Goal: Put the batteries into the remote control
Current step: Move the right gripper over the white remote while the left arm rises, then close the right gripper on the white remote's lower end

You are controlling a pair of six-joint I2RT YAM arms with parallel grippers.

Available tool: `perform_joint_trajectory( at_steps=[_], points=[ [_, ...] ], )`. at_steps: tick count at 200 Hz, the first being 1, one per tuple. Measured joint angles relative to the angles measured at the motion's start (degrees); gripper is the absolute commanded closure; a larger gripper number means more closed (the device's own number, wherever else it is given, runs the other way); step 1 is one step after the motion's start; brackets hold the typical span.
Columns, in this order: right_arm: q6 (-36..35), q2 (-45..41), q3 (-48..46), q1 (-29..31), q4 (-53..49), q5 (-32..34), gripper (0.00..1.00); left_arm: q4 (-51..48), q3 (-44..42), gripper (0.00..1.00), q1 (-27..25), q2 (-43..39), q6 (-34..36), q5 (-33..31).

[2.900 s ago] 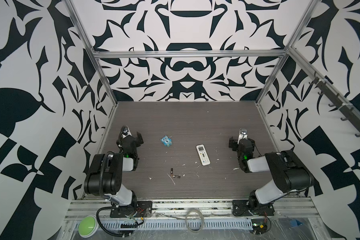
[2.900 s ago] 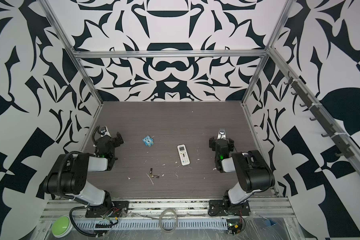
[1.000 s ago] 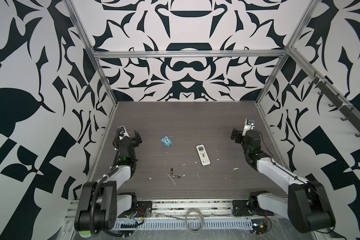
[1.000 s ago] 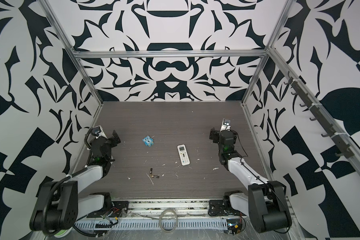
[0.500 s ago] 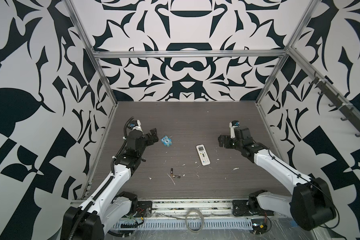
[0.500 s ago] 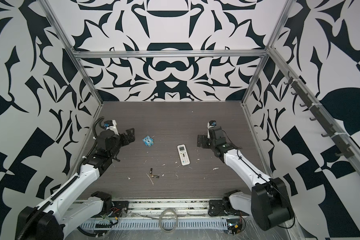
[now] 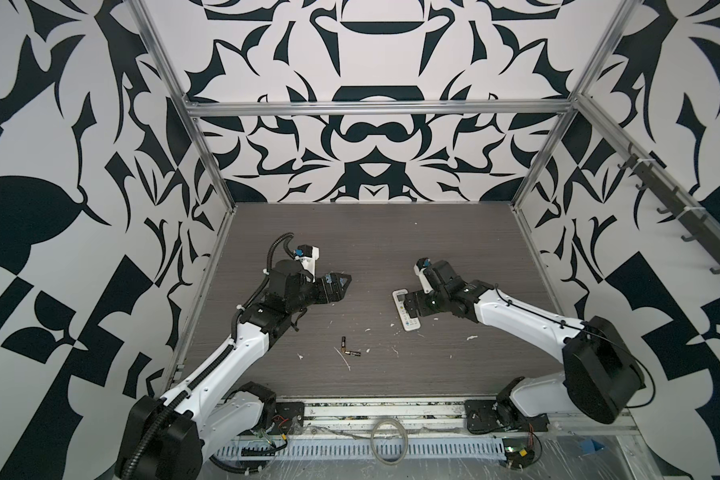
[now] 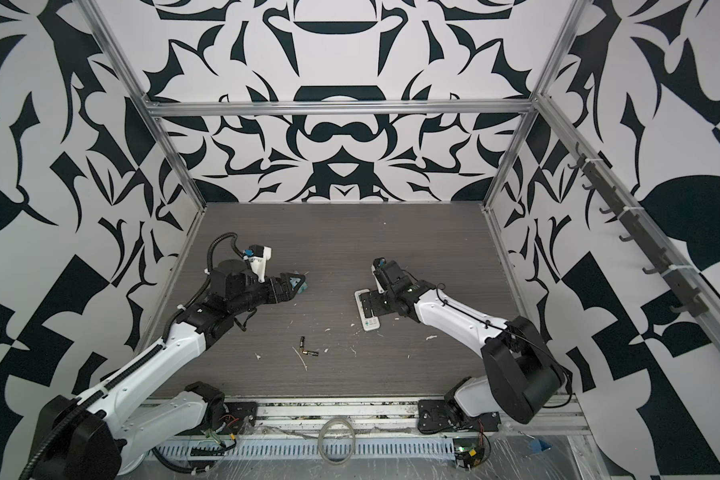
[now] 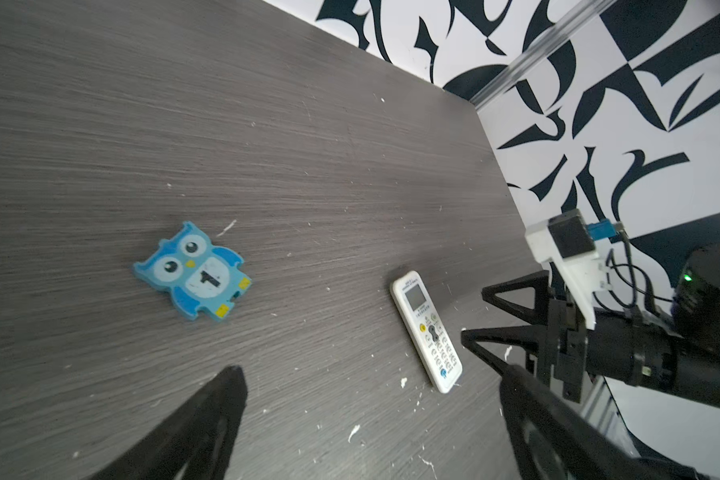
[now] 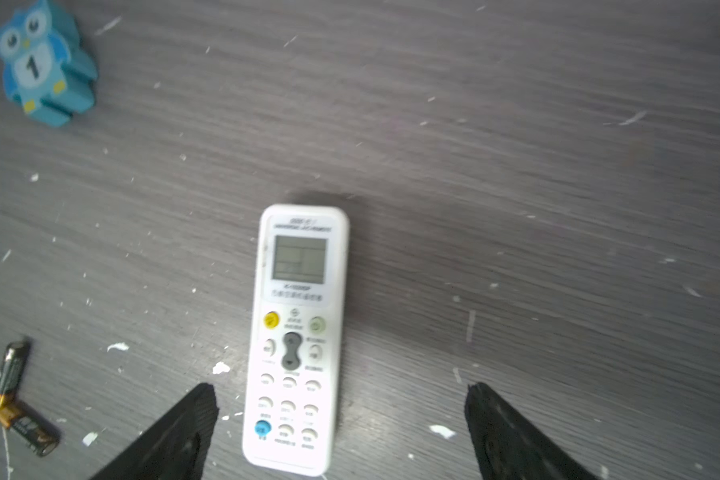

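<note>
My right gripper's open fingers are still above the remote control, not yet on both sides of its button end (image 7: 409, 321) (image 10: 288, 409). My right gripper will next go down onto that end and close across the remote control's sides.
The remote control (image 10: 298, 332) lies face up on the dark table, right of centre in both top views (image 7: 410, 322) (image 8: 371, 322). My right gripper (image 10: 341, 390) hangs open above the remote control, its fingers not yet down on each side of the button end, nothing held; in a top view the right gripper (image 7: 410, 305) covers the remote's middle. Two batteries (image 7: 348, 348) (image 10: 11, 370) lie touching in an L near the front centre. My left gripper (image 9: 371, 374) is open and empty above the table, over the owl.
A blue owl figure (image 9: 192, 272) marked "1" lies left of centre, partly under the left gripper (image 8: 298, 282) in a top view. White flecks (image 7: 470, 337) litter the table. Patterned walls close in the left, right and back sides.
Both arms have unfolded from the table's sides and reached towards the middle. The left gripper has come over the owl, the right over the remote. Nothing has been picked up.
</note>
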Motion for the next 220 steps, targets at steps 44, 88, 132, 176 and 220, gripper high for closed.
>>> perform_joint_trajectory(
  at_steps=[44,88,132,176,220],
  points=[
    [0.24,3.78,0.74,2.29,-0.26,-0.17,0.11,2.75,0.0,0.01,-3.06,2.95,-1.14,2.25],
    [0.13,6.21,0.79,3.65,-0.61,0.68,0.13,3.91,0.0,0.01,-3.52,4.42,-1.27,2.82],
    [0.02,8.52,0.81,5.11,-0.96,1.99,0.16,4.98,0.0,0.01,-3.78,4.94,-1.25,2.8],
    [-0.48,9.51,0.94,6.21,-1.03,3.54,0.29,5.05,0.0,0.01,-3.96,5.38,-1.2,2.67],
    [-0.83,11.06,1.79,8.15,-2.1,6.4,0.31,6.08,0.0,0.01,-4.07,5.77,-1.18,2.51]
  ],
)
